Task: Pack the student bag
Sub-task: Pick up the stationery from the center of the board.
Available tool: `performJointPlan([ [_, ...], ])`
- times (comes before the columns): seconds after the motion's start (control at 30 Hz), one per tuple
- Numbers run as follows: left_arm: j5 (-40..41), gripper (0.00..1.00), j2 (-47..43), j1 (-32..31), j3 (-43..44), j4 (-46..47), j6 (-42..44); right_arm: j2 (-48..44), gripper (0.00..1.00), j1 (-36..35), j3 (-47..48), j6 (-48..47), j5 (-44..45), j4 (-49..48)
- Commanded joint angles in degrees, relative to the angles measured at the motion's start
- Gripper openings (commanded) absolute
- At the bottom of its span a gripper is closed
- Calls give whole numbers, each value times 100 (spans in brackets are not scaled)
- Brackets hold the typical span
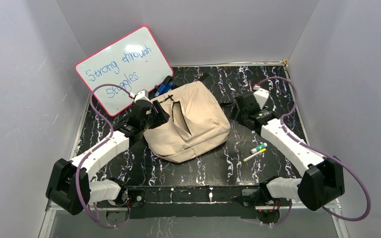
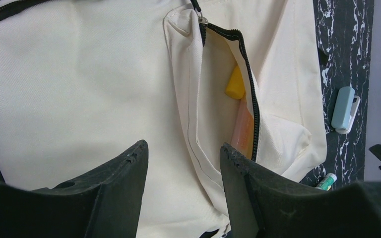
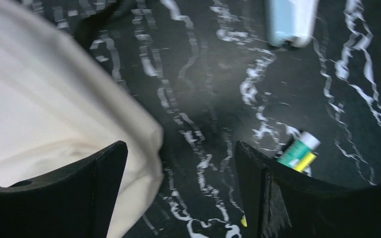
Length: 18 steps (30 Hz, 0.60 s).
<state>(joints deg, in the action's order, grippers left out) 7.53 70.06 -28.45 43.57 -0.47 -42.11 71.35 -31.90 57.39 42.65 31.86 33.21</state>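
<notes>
My right gripper moves back and down next onto the yellow pen's near end [image 1: 248,158] [image 3: 244,220], which lies below and back from it, sticking out past the green-and-white glue stick.
The student bag [image 1: 188,124], beige and soft, lies in the middle of the table with its zip pocket [image 2: 228,99] open. Inside the pocket show a yellow thing [image 2: 235,84] and an orange thing [image 2: 243,131]. My left gripper [image 1: 161,117] hangs at the bag's left side, open; in the left wrist view its jaws [image 2: 183,158] stand apart above the fabric beside the pocket's flap. My right gripper [image 1: 236,112] is at the bag's right edge, open [image 3: 181,153] over bare table, with the bag's corner [image 3: 144,139] next to its left finger.
A pink-framed whiteboard [image 1: 124,69] leans at the back left, with blue markers [image 1: 162,87] at its foot. A green-and-white glue stick and a yellow pen [image 1: 254,155] lie right of the bag. A light blue object [image 2: 344,109] lies beyond the bag's right side.
</notes>
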Motion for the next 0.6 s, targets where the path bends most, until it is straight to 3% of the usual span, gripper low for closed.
performJointPlan([
  [0.0,31,52,-65,35,-45,230,-177,-253,88,1148,-474,263,-540,432],
  [0.13,78,52,-83,38,-64,250,-96,-439,94,1796,-926,692,-649,609],
  [0.27,64,52,35,50,-39,225,-41,-290,95,2045,-1153,991,-992,763],
  [0.57,-54,52,163,59,-17,288,-23,-344,84,2074,-1619,1278,-1304,795],
])
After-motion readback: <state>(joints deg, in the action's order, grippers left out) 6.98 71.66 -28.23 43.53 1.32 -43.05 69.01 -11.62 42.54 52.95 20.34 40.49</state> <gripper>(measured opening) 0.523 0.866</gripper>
